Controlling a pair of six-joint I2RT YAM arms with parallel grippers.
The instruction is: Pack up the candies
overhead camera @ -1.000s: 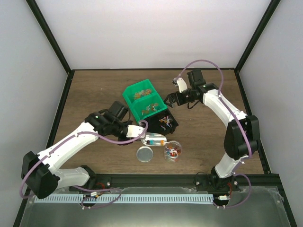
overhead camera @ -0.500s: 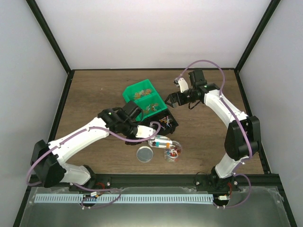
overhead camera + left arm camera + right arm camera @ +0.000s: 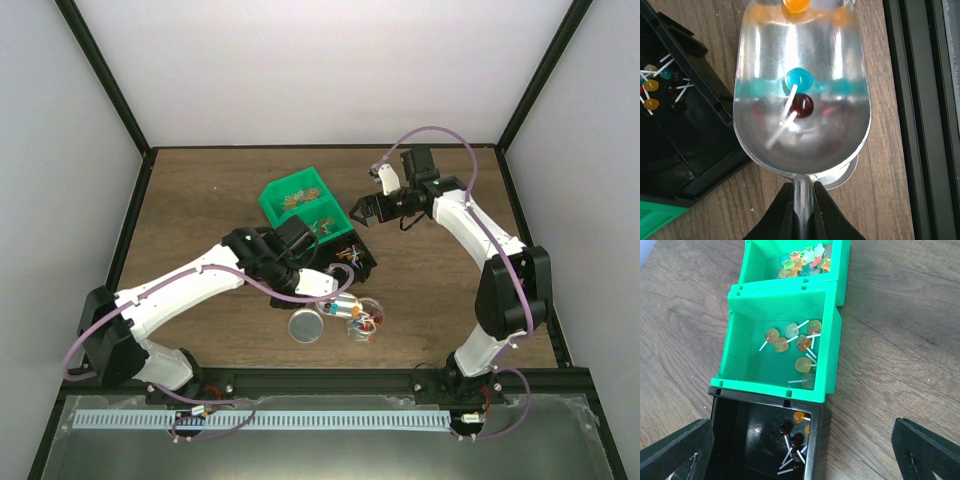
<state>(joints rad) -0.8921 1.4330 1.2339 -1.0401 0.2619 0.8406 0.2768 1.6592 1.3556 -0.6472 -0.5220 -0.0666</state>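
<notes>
Candies still lie in the scoop, so next my left gripper should tip it over the cup (image 3: 367, 321), then swing down to bare tabletop beside the green bins and release.
My left gripper (image 3: 318, 283) (image 3: 803, 189) is shut on the handle of a metal scoop (image 3: 341, 303) (image 3: 832, 132). In the scoop lie three candies on white sticks: a blue one (image 3: 799, 78), a dark red one (image 3: 801, 105) and an orange one (image 3: 796, 4) at its front lip. The scoop's front reaches the clear cup (image 3: 367, 321), which holds several mixed candies. My right gripper (image 3: 368, 206) (image 3: 800, 460) hovers open and empty above the bins, its fingers (image 3: 675, 452) spread wide.
A round metal lid (image 3: 306, 326) lies left of the cup. A black bin (image 3: 357, 259) (image 3: 750, 440) (image 3: 675, 130) holds several dark and orange candies. Two joined green bins (image 3: 300, 208) (image 3: 740, 335) behind it hold more sweets. The table's front rail (image 3: 925, 100) runs close by.
My left arm has swung right and forward with the scoop, from behind the lid to the cup's rim. The right arm has stayed nearly still.
</notes>
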